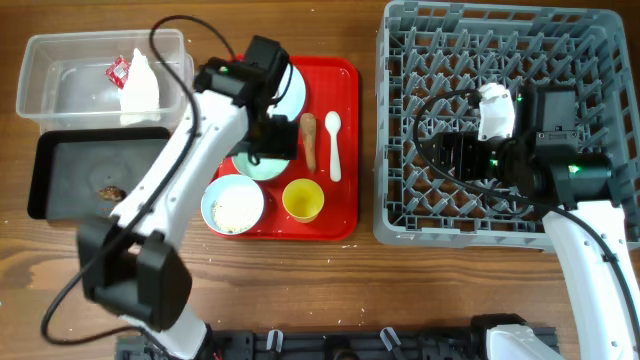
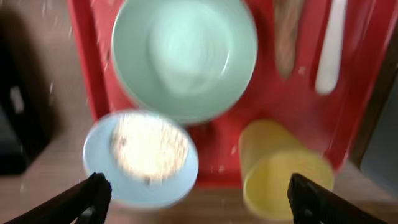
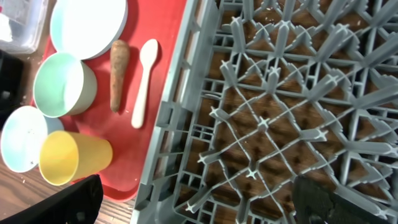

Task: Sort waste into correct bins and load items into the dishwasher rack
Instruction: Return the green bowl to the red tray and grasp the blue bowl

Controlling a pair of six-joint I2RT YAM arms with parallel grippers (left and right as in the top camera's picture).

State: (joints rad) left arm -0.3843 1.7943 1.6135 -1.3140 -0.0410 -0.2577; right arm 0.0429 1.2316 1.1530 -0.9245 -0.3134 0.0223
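I should move my left gripper down and back next, to the pale blue bowl's rim facing the yellow cup [image 1: 302,200].
My left gripper [image 1: 272,138] [image 2: 199,190] hangs open and empty over the red tray [image 1: 345,80], above the pale green bowl [image 2: 185,56]. Beside that stand the pale blue bowl [image 1: 232,205] holding rice grains [image 2: 149,144], the yellow cup [image 1: 302,200], the brown food stick [image 1: 309,140], the white spoon [image 1: 334,145] and the pale blue plate [image 1: 293,88]. Crumpled paper with a red wrapper [image 1: 135,85] lies in the clear tub [image 1: 60,80]. A brown lump [image 1: 110,191] lies in the black tray [image 1: 70,165]. My right gripper [image 1: 450,155] [image 3: 196,196] is open and empty above the grey dishwasher rack [image 1: 500,40].
The tub and black tray sit at the far left, the red tray in the middle, the rack at the right. Bare wooden table [image 1: 300,290] runs along the front edge. My left arm [image 1: 170,170] crosses above the black tray's right end.
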